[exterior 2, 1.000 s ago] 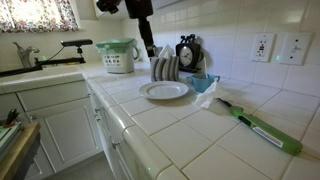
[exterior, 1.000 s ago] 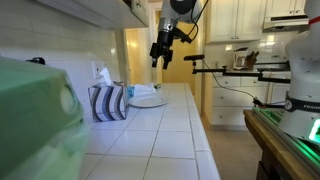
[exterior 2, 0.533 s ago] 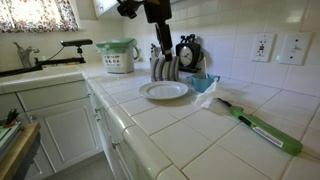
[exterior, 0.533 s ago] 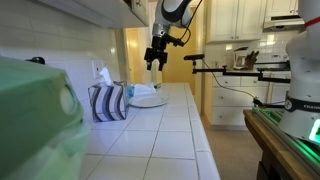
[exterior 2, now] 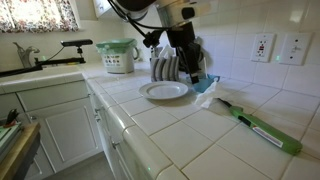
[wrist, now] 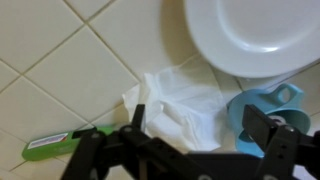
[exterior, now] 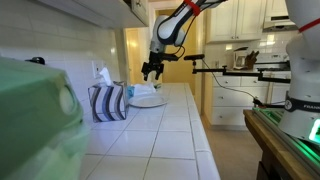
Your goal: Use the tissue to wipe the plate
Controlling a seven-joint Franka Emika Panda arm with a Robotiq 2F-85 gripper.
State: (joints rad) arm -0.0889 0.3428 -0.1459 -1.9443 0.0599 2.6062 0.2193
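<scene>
My gripper moves forward and down next, then closes on the tissue where it bunches up into a raised fold (exterior 2: 208,97) (wrist: 188,124) between its open fingers.
In the wrist view the white crumpled tissue (wrist: 178,100) lies on the tiled counter just beside the rim of the round white plate (wrist: 255,35). My gripper (wrist: 200,130) is open and hovers over the tissue, one finger on each side, not touching it. In both exterior views the gripper (exterior: 151,71) (exterior 2: 192,70) hangs a little above the counter beside the plate (exterior: 148,101) (exterior 2: 165,90). The plate looks bare.
A blue cup (wrist: 265,108) (exterior 2: 203,83) lies right next to the tissue. A green utility lighter (wrist: 55,146) (exterior 2: 262,127) lies on the tiles. The blue-and-white striped tissue box (exterior: 108,102) stands by the wall, near a black clock.
The arm has swung from above the plate toward the wall side and come down, so the open gripper now hangs low over the tissue.
</scene>
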